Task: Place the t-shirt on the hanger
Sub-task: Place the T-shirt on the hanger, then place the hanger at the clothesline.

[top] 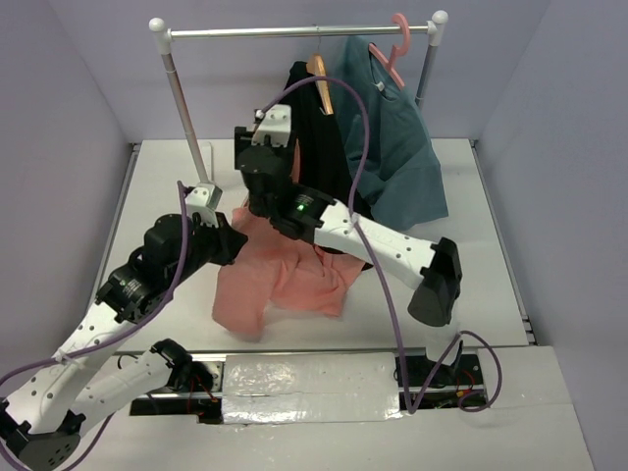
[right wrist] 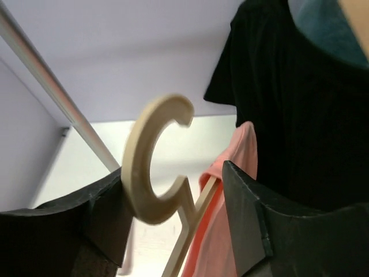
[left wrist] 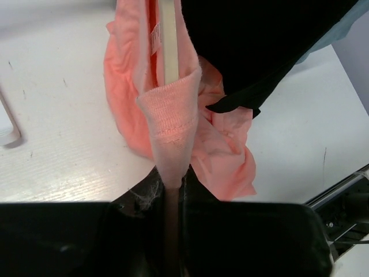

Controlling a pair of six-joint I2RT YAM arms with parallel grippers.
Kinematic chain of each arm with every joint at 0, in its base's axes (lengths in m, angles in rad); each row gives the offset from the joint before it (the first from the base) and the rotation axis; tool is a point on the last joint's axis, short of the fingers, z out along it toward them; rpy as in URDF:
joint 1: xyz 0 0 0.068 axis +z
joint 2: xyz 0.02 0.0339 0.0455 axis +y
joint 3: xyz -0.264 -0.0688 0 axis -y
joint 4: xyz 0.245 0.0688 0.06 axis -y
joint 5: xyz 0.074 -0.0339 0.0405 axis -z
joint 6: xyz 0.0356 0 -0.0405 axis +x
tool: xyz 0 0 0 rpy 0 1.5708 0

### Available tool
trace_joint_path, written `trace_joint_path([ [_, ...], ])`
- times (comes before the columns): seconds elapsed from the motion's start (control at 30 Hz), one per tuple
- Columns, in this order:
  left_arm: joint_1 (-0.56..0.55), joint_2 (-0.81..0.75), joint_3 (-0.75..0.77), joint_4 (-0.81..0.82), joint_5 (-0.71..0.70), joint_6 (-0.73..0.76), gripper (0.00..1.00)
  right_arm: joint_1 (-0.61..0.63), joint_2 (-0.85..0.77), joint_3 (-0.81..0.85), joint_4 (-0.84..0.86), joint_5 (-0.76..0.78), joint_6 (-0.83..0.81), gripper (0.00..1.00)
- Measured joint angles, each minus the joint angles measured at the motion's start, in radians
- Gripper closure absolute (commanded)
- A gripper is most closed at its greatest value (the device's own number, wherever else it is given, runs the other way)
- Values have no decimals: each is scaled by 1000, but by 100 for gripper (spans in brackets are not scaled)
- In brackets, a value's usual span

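Observation:
Next, my left gripper should rise outward, bring the hanger's hook onto the bar's bare part (top: 232,33), and release the t-shirt's shoulder, since that part of the bar lies above and outward of the gripper.
The coral t-shirt (top: 285,285) hangs crumpled from mid-air down onto the white table. My left gripper (top: 231,240) is shut on a fold of its shoulder, next to the ribbed neckline (left wrist: 171,144). The pale beige hanger (left wrist: 168,46) runs inside that neckline, one arm of it under the cloth. In the right wrist view the hanger's curved hook (right wrist: 144,167) stands between the jaws of my right gripper (right wrist: 173,225). The jaws are open; the hook leans on the left finger (right wrist: 104,219), with a gap to the right finger. The t-shirt (right wrist: 242,150) drapes just behind. My right gripper (top: 263,157) points roughly level toward the back, below the rail.
A silver rail (top: 294,31) on two posts stands at the back of the table. A black shirt (top: 319,147) on a brown wooden hanger (top: 321,78) and a teal shirt (top: 402,147) on a pink hanger (top: 392,54) hang from it, close behind the grippers.

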Motion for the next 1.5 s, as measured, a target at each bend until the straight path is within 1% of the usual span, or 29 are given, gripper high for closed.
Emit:
trace_joint_path([
  [0.07, 0, 6, 5, -3, 1, 6, 100, -11, -39, -14, 2, -27, 6, 22],
  [0.1, 0, 10, 5, -8, 1, 14, 100, -14, -59, -24, 3, -37, 6, 15],
  [0.17, 0, 19, 5, -16, 1, 21, 100, -22, -91, -37, 7, -49, 5, 10],
  [0.33, 0, 32, -13, -19, -13, 21, 100, -39, -148, -58, 6, -77, 2, 5],
  [0.43, 0, 35, -13, -25, -40, 21, 100, -51, -212, -114, 8, -106, 2, 3],
  [0.53, 0, 35, -11, -34, -82, 22, 100, -64, -324, -210, 23, -112, 0, 3],
  [0.63, 0, 36, 8, -65, -136, 24, 100, -69, -494, -334, 61, -118, -7, 3],
  [0.73, -1, 55, 96, -140, -209, 34, 100, -70, -671, -423, 90, -125, -6, 3],
  [0.83, -1, 95, 221, -196, -294, 58, 100, -70, -829, -458, 98, -126, -12, 3],
  [1.0, -1, 119, 341, -227, -367, 110, 100, -70, -990, -459, 72, -126, -16, 2],
  [1.13, 0, 185, 471, -250, -377, 175, 100, -70, -1080, -489, 22, -138, 2, 1],
  [1.33, -1, 352, 689, -254, -389, 282, 100, -70, -1157, -579, -96, -169, 62, 0],
  [1.43, 12, 447, 816, -279, -401, 306, 100, -69, -1189, -621, -142, -193, 96, 0],
  [1.5, 23, 487, 859, -278, -401, 313, 100, -69, -1213, -643, -166, -211, 118, 0],
])
